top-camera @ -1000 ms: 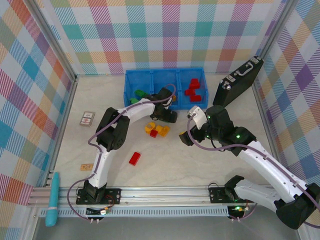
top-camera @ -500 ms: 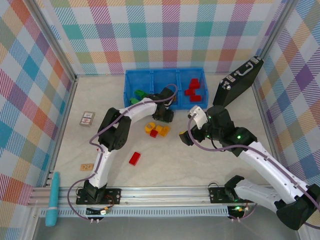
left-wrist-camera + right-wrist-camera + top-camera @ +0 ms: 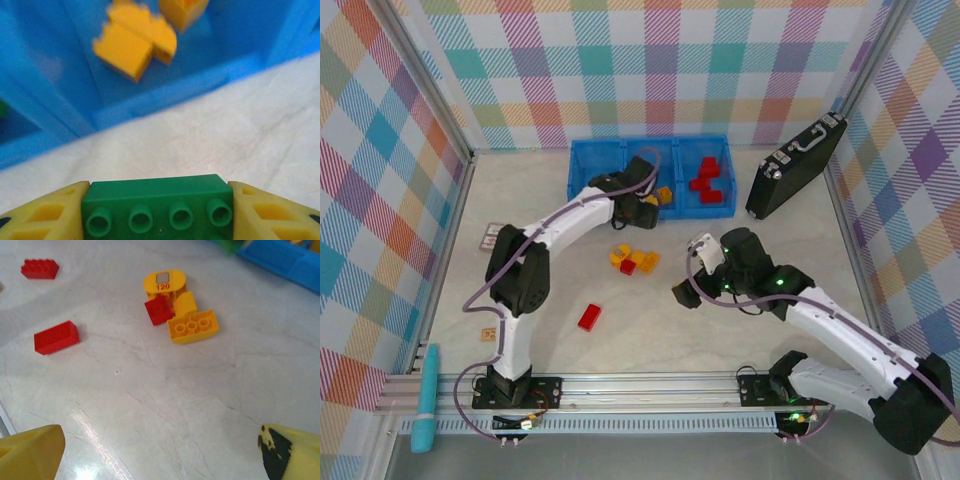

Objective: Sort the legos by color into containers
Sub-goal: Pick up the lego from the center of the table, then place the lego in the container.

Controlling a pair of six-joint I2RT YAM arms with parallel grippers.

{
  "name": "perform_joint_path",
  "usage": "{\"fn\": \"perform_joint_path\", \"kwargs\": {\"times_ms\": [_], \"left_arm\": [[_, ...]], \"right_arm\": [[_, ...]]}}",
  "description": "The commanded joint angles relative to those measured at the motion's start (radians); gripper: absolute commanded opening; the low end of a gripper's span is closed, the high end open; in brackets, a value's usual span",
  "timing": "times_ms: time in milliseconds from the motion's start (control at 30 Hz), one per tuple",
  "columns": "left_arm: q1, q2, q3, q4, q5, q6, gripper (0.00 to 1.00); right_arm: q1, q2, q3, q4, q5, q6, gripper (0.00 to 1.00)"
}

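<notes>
My left gripper lifts over the blue tray's front side next and releases the lego in the tray's end section showing green (image 3: 594, 161) (image 3: 7, 122). That section lies outward, beyond the orange-yellow legos' divider.
My left gripper (image 3: 157, 210) is shut on a green lego (image 3: 157, 205) held crosswise between its yellow fingers, raised well above the table before the blue tray's front wall (image 3: 165, 97). Orange-yellow legos (image 3: 135, 42) lie in the compartment behind it. From above, the left gripper (image 3: 640, 207) is at the middle compartment's front edge of the tray (image 3: 582, 150); red legos (image 3: 705, 180) fill the right compartment. My right gripper (image 3: 160, 460) is open over bare table, short of a cluster of orange legos (image 3: 192, 325) and a small red one (image 3: 159, 309). Loose red bricks (image 3: 56, 336) lie left.
A black hard case (image 3: 795, 165) leans at the back right, beside the tray. A small card (image 3: 492, 237) and a tan wooden tile (image 3: 490, 333) lie at the left. A teal tool (image 3: 425, 397) rests on the near rail. Checked walls close in three sides.
The left gripper has closed on the green lego in front of the tray and lifted it. The right gripper has drawn slightly nearer and to the left, still open.
</notes>
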Motion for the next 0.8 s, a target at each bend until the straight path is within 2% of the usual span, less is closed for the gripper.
{"fn": "perform_joint_path", "kwargs": {"times_ms": [0, 100, 233, 367, 633, 767], "left_arm": [[0.047, -0.059, 0.041, -0.015, -0.049, 0.027, 0.44], [0.099, -0.076, 0.037, 0.013, -0.053, 0.016, 0.44], [0.161, -0.057, 0.069, 0.038, -0.042, 0.020, 0.45], [0.221, 0.005, 0.145, 0.038, 0.010, 0.021, 0.45], [0.275, 0.120, 0.253, 0.026, 0.046, 0.015, 0.45], [0.284, 0.154, 0.278, 0.018, 0.057, 0.018, 0.51]], "right_arm": [[0.037, 0.072, 0.004, 0.141, 0.018, -0.020, 0.99], [0.063, 0.194, 0.030, 0.187, 0.056, -0.051, 0.99], [0.069, 0.316, 0.050, 0.270, 0.021, -0.153, 0.97], [0.070, 0.486, 0.150, 0.182, 0.021, -0.310, 0.99], [0.070, 0.655, 0.230, 0.256, -0.001, -0.340, 0.99], [0.070, 0.718, 0.280, 0.229, 0.006, -0.364, 0.99]]}}
